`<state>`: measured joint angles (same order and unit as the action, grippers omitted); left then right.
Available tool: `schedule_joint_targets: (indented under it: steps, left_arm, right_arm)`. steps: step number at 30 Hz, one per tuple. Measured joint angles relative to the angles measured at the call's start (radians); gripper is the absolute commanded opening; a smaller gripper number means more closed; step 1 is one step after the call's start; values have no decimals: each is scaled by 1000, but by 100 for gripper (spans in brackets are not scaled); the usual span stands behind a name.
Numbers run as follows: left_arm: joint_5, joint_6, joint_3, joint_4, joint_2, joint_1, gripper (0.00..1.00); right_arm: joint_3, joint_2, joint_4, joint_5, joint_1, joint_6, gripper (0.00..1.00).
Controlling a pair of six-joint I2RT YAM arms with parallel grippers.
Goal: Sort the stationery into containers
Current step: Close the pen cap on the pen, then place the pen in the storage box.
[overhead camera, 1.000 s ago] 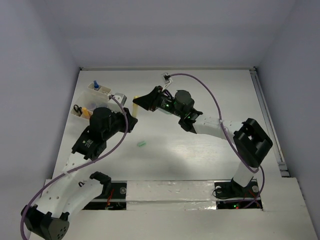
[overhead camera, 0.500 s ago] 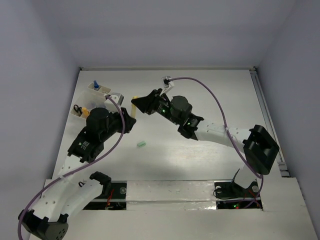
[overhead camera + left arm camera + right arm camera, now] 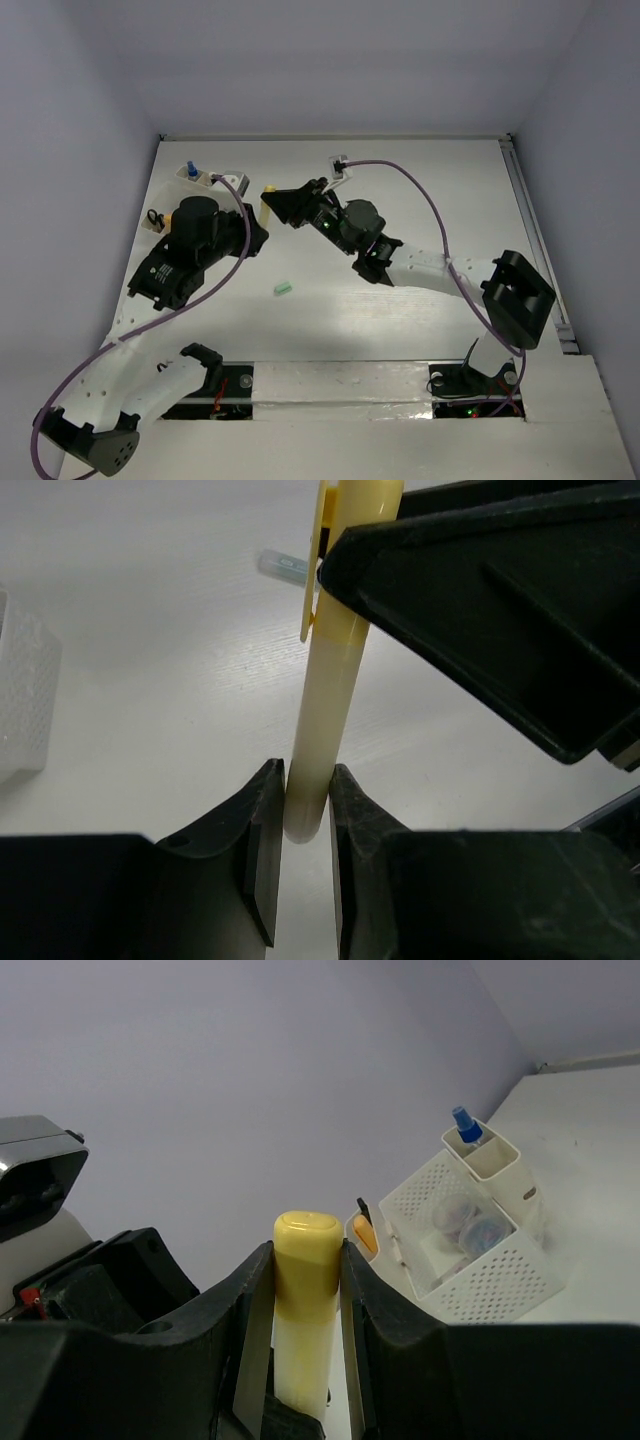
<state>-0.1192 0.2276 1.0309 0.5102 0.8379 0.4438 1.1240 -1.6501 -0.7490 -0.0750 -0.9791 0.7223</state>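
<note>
My right gripper carries the yellow marker (image 3: 268, 203) across and down into the orange marker's bin (image 3: 161, 222) next, since the bin lies below it, to its left in the top view.
A yellow marker (image 3: 268, 203) with a yellow cap and pale barrel hangs above the table between both grippers. My right gripper (image 3: 308, 1260) is shut on its cap end (image 3: 308, 1245). My left gripper (image 3: 306, 815) is shut on the pale barrel's lower tip (image 3: 320, 730). In the top view the right gripper (image 3: 272, 200) and left gripper (image 3: 260, 230) meet just right of the containers (image 3: 205, 180). The perforated white container (image 3: 500, 1260) holds round clear jars (image 3: 485, 1230). A blue-capped small bottle (image 3: 462, 1125) stands in the bin behind. A clear, tube-like object (image 3: 283, 289) lies on the table.
An orange marker (image 3: 363, 1235) and black-handled scissors (image 3: 153, 216) sit in a bin at the far left. The left wall stands close behind the bins. A purple cable (image 3: 420, 195) arcs over the right arm. A clear, tube-like object also shows in the left wrist view (image 3: 280, 564).
The right gripper has carried the yellow marker up and left toward the bins. The left arm has moved the same way, staying with the marker's lower end.
</note>
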Motion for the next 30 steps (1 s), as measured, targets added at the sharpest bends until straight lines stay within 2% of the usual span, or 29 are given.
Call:
schedule_joint_targets:
  steps: [10, 11, 13, 14, 17, 18, 22, 23, 24, 30]
  left_arm:
    - [16, 2, 34, 68, 48, 0, 1]
    - [14, 3, 34, 65, 48, 0, 12]
    - [12, 6, 34, 56, 45, 0, 26]
    - [22, 12, 31, 35, 40, -1, 40]
    - [80, 18, 15, -117, -10, -27, 59]
    - [101, 21, 3, -165, -43, -34, 71]
    - [177, 16, -24, -246, -182, -35, 81]
    - [201, 16, -30, -253, -217, -35, 93]
    - [222, 11, -36, -260, -250, -35, 99]
    - [347, 10, -44, -344, -390, -35, 99]
  right_arm:
    - [3, -47, -31, -15, -6, 17, 0]
    - [4, -44, -28, -18, -6, 17, 0]
    - [6, -36, -18, -17, 0, 17, 0]
    - [6, -28, -8, 15, 8, 16, 0]
    - [0, -14, 80, 75, 28, 7, 0]
    - [0, -15, 115, 99, 45, 1, 0]
    - [26, -58, 198, 152, 104, -18, 0]
    - [45, -75, 205, 157, 115, -24, 0]
    - [75, -100, 220, 163, 126, -34, 0]
    - [329, -299, 218, 255, 153, -76, 0]
